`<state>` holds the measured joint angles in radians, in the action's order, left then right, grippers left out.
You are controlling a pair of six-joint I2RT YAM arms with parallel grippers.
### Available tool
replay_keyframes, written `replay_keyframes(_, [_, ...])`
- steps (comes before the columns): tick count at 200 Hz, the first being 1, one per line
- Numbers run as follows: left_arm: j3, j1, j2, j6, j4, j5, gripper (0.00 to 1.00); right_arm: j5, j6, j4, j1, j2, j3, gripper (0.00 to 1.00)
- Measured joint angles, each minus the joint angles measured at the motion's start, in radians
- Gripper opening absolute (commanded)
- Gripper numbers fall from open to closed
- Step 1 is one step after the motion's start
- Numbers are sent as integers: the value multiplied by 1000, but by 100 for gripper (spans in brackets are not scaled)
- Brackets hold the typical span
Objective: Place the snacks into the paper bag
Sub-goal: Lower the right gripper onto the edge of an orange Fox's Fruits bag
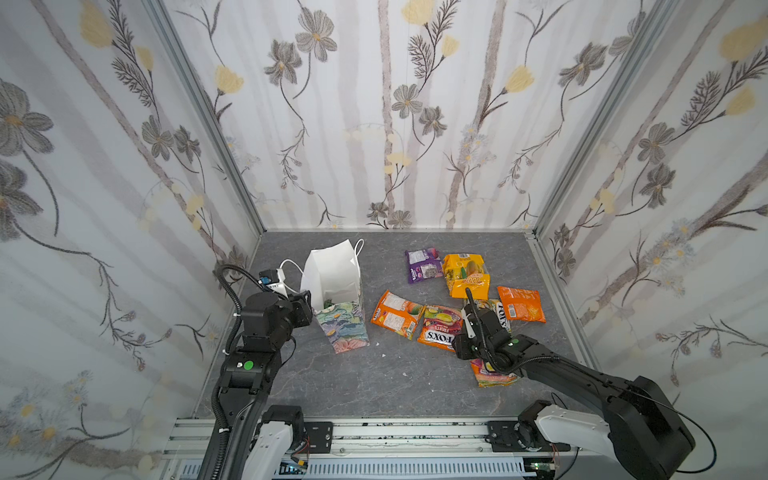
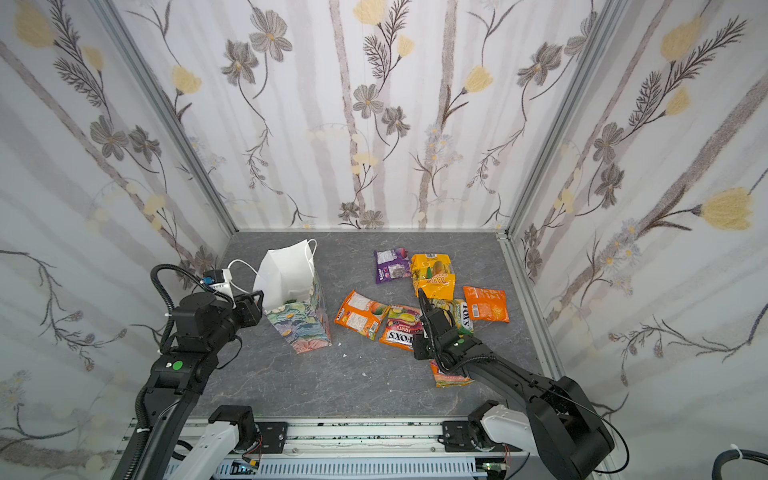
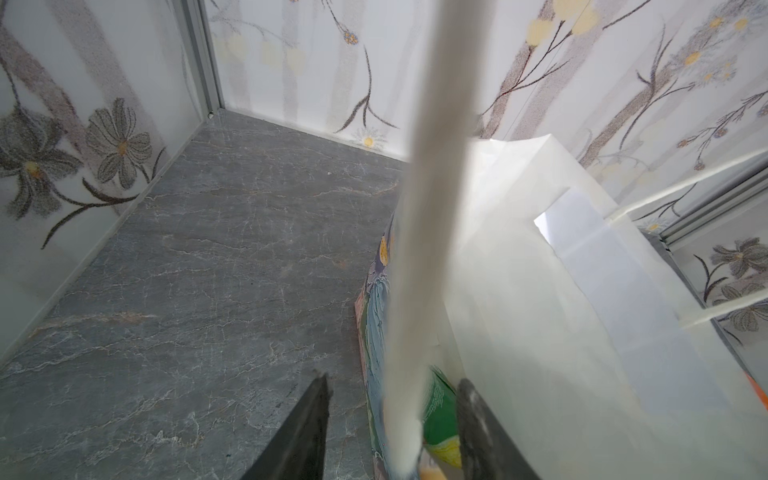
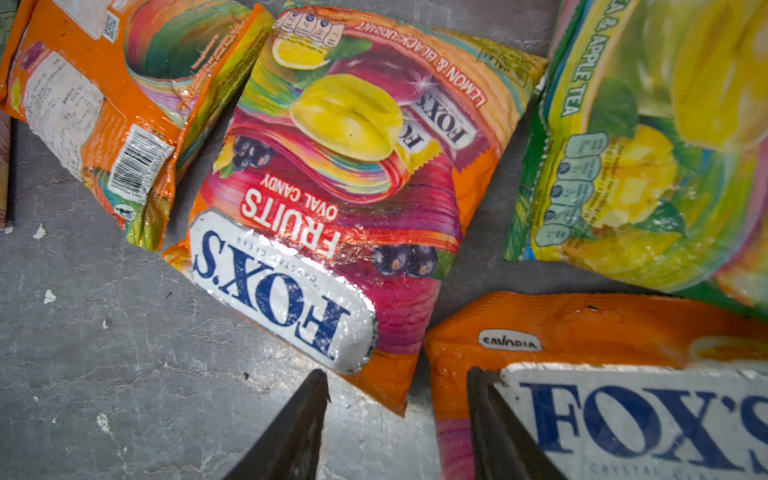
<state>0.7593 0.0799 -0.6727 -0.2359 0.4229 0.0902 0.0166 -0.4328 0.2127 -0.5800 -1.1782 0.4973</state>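
The near corner (image 4: 393, 385) of the orange-and-pink FOX'S packet is below the open right gripper, between its fingers, so the robot will next lower the right gripper onto that corner and close it there.
The paper bag (image 1: 347, 328) stands open at the left of the grey table, white inside, with a green packet (image 3: 440, 419) at its bottom. My left gripper (image 1: 307, 301) is open astride the bag's near wall (image 3: 376, 332), one finger inside and one outside, with a white cord handle (image 3: 419, 249) before the camera. Several snacks lie to the right: purple (image 1: 424, 266), yellow (image 1: 464, 274), two orange (image 1: 397, 313) (image 1: 521, 304), a FOX'S FRUITS packet (image 4: 332, 187) and a green one (image 4: 631, 166). My right gripper (image 4: 395, 370) hovers open over another FOX'S packet (image 4: 582, 328), holding nothing.
Floral-papered walls (image 1: 415, 124) close the table on three sides. An aluminium rail (image 1: 415, 432) carrying both arm bases runs along the front. Small white scraps (image 1: 384, 355) lie on the table (image 1: 353, 386) in front of the packets.
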Motion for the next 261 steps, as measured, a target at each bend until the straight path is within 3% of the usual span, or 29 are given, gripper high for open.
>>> replay_keyframes(108, [-3, 3, 21, -4, 7, 0, 48, -45, 8, -81, 12, -54, -21, 43])
replay_keyframes(182, [-6, 5, 29, -3, 7, -8, 49, -47, 8, -111, 22, -82, -21, 12])
replay_keyframes(261, [-10, 5, 32, -3, 6, -8, 49, -48, 15, -117, 25, -78, -21, 0])
